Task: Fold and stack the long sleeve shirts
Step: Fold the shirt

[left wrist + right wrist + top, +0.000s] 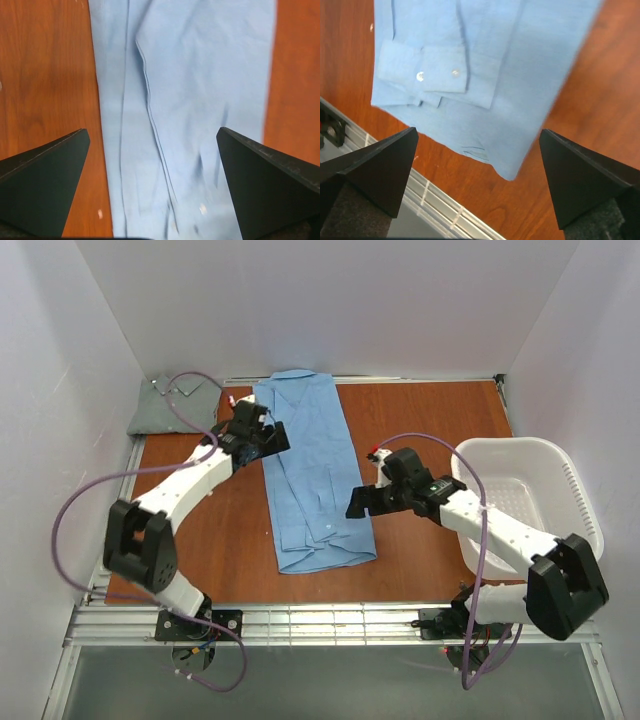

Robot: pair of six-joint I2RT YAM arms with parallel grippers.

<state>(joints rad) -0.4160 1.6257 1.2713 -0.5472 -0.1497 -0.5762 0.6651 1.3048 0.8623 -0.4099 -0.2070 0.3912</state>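
Observation:
The robot's left gripper should next come back and down onto the shirt's edge near the hem (pixel 280 546), opposite the right gripper, because the shirt is still lying at full length.
The light blue long sleeve shirt (pixel 312 480) lies flat mid-table, folded into a long narrow strip with its collar at the far end. My left gripper (pixel 273 436) hovers at its upper left edge, open and empty; the left wrist view shows blue cloth (pixel 190 90) below the spread jaws (pixel 152 131). My right gripper (pixel 358 502) hangs open by the strip's lower right edge. In the right wrist view the hem and a buttoned cuff (pixel 437 75) lie beneath my gripper (pixel 478 131). The grey-green shirt (pixel 170 405) sits folded in the far left corner.
A white plastic laundry basket (pixel 560 475) stands at the right edge, partly behind the right arm. Bare brown tabletop (pixel 220 540) lies on both sides of the blue shirt. A metal rail (pixel 330 620) runs along the near edge.

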